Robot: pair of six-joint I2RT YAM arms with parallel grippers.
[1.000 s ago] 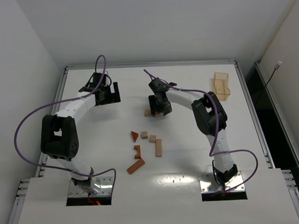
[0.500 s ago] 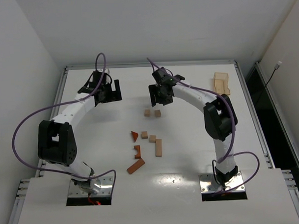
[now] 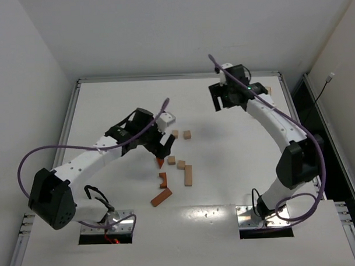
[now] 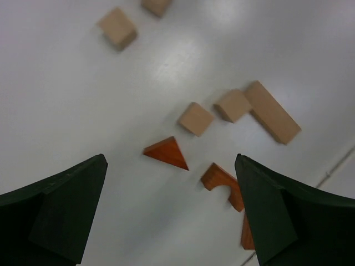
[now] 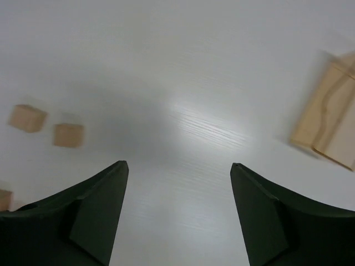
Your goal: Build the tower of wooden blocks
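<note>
The left gripper moves back next, turns and lowers to close across the bar's middle (image 3: 188, 175) (image 4: 270, 112), because the tan bar lies slanted.
The wood blocks lie loose and flat on the table; no wood block tower shows in any view. Two tan cubes (image 3: 175, 133) (image 3: 187, 134) sit side by side at mid-table. Nearer me are a red triangle (image 4: 166, 153), a red notched piece (image 4: 222, 180), a red bar (image 3: 161, 197), two tan cubes (image 4: 195, 118) and a tan bar (image 4: 273, 112). My left gripper (image 3: 160, 146) hangs open just above the triangle, with nothing between its fingers (image 4: 66, 205). Over the back right, my right gripper (image 3: 227, 99) is open and empty above bare table (image 5: 178, 164).
A light-tan wooden tray (image 5: 327, 127) lies at the back right corner, just right of the right gripper and partly hidden by that arm in the top view. The table's raised rim (image 3: 77, 90) runs along its edges.
The right gripper has lifted off the two tan cubes, swung to the back right and opened wider. The left arm has swept from the back left to above the red triangle.
</note>
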